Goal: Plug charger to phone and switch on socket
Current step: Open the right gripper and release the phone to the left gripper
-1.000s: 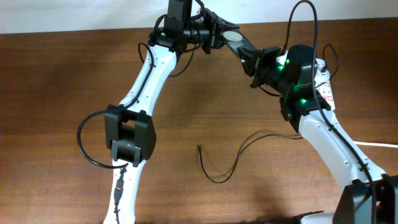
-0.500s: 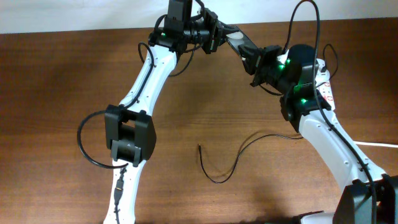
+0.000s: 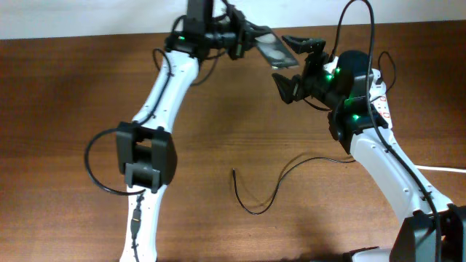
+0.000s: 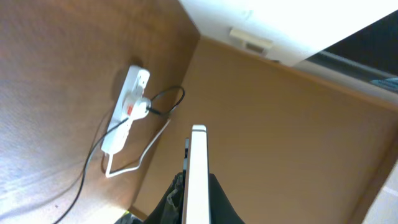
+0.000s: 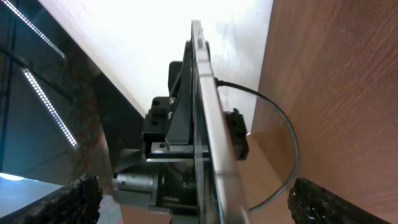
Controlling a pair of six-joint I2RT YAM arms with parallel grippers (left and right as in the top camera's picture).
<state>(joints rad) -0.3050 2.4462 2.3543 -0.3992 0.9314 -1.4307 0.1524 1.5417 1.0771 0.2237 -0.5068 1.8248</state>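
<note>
Next, my right gripper draws back off the phone, then turns downward onto the charger's plug tip, as my left gripper holds the phone.
The phone hangs in the air above the table's far edge, my left gripper shut on its left end. My right gripper stands open around the phone's right end, fingers apart on either side and not touching it. The left wrist view shows the phone edge-on between the shut fingers. In the right wrist view the phone runs edge-on between the wide-apart fingers. The charger lies loose on the table, its plug tip at mid-table. The socket sits at the right, partly behind the right arm.
In the left wrist view the socket carries a white adapter with a thin black cable, and a thick white cord loops beside it. Brown tabletop spreads to the left. A white wall borders the far edge.
My right gripper has opened and let go of the phone. My left gripper has closed on the phone and shifted it slightly left, tilting it.
</note>
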